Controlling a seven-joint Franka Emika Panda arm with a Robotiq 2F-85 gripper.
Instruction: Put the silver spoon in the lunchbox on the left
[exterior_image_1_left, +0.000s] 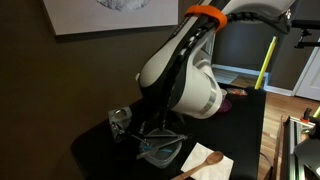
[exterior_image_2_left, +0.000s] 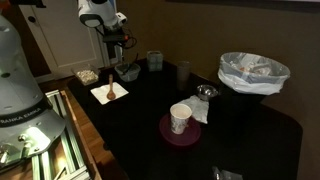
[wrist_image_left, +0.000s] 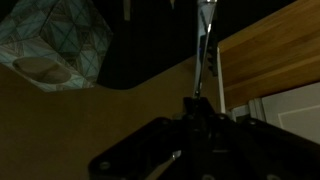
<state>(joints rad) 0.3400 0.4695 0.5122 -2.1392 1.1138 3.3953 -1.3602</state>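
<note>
My fingers are still above the lunchbox's rim, so they need to go down toward the clear lunchbox's open top (exterior_image_1_left: 160, 150) below and release the silver spoon next.
My gripper (wrist_image_left: 197, 104) is shut on the silver spoon (wrist_image_left: 205, 45). In the wrist view the spoon's thin shiny handle sticks straight out from between the fingertips. In both exterior views the gripper (exterior_image_1_left: 150, 132) (exterior_image_2_left: 122, 42) hangs just above a clear lunchbox (exterior_image_1_left: 160, 152) (exterior_image_2_left: 128, 72) at the table's end. The spoon itself shows as a thin line hanging from the fingers in the second exterior view. I cannot tell whether its tip touches the lunchbox.
A wooden spoon (exterior_image_1_left: 203, 160) (exterior_image_2_left: 112, 91) lies on a pale napkin (exterior_image_1_left: 215, 168) beside the lunchbox. A tissue box (exterior_image_1_left: 120, 120) stands nearby. Farther along are a clear container (exterior_image_2_left: 155, 60), a dark cup (exterior_image_2_left: 184, 71), a paper cup (exterior_image_2_left: 180, 118) on a purple plate and a bag-lined bin (exterior_image_2_left: 253, 72).
</note>
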